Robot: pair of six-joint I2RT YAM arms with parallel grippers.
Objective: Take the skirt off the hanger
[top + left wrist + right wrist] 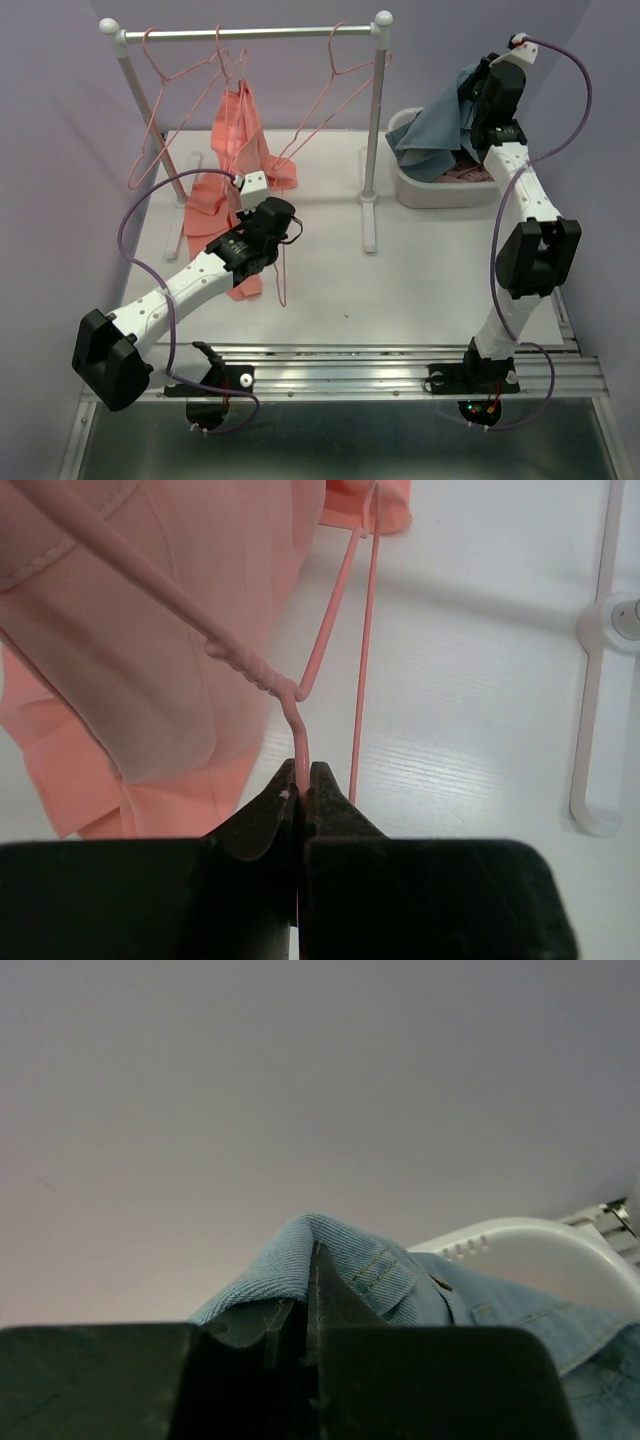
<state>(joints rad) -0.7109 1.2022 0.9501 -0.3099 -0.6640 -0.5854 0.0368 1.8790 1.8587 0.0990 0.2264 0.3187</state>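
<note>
My right gripper will next lower the denim skirt over the white basket, tipping its fingers down toward the inside.
A blue denim skirt point(440, 125) hangs from my right gripper point(478, 88) over the white basket point(430, 192). In the right wrist view that gripper point(310, 1260) is shut on a fold of the skirt's waistband point(340, 1250). My left gripper point(287, 217) is low over the table; in the left wrist view it point(303, 776) is shut on the hook of a pink wire hanger point(298, 738). The hanger's thin wire point(283, 280) shows below that gripper. A salmon garment point(238, 190) lies against the hanger, draped down to the table.
A white clothes rack point(250, 33) stands at the back, its right post point(375, 120) and foot point(369, 232) between the arms. Empty pink hangers point(160, 110) hang on it. The basket holds more clothes point(460, 172). The rack foot also shows in the left wrist view point(597, 680).
</note>
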